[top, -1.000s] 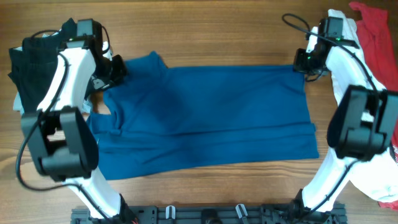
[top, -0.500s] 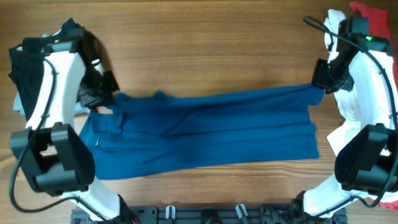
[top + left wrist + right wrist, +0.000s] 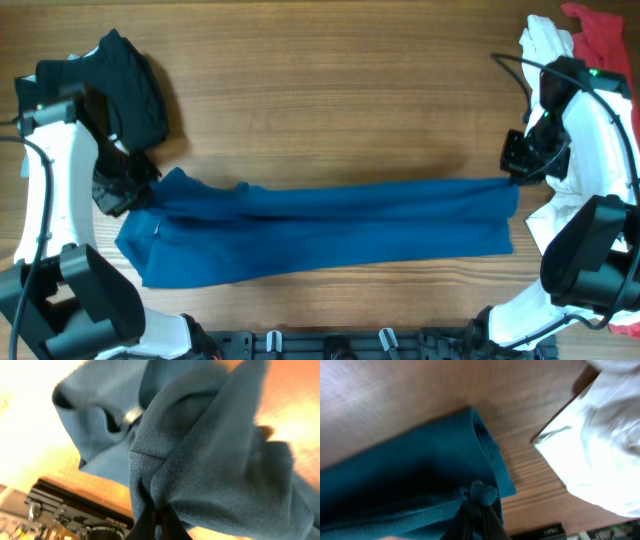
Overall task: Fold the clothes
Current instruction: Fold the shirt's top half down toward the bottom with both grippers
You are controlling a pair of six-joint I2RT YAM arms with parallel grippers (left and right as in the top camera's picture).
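The robot's right gripper will go down and back next to release the shirt's pinched edge over the shirt's end by the white cloth (image 3: 495, 208), since that end is below the gripper.
The royal-blue shirt (image 3: 330, 228) lies folded over itself as a long band across the wooden table. My left gripper (image 3: 135, 190) is shut on its left end, and the cloth bunches between the jaws in the left wrist view (image 3: 210, 460). My right gripper (image 3: 512, 178) is shut on its right top edge, where a pinch of blue cloth (image 3: 481, 494) sits between the jaws. A black garment (image 3: 130, 90) lies at the far left. A white garment (image 3: 548, 45) and a red one (image 3: 600, 40) lie at the far right.
More white cloth (image 3: 600, 450) lies on the table right beside the shirt's right end. The black rail of the arm bases (image 3: 330, 345) runs along the front edge. Bare wood (image 3: 330, 100) fills the far half of the table.
Both grippers have pulled the shirt's far edge toward the front, folding it over the near half. The shirt went from a wide spread to a narrow band.
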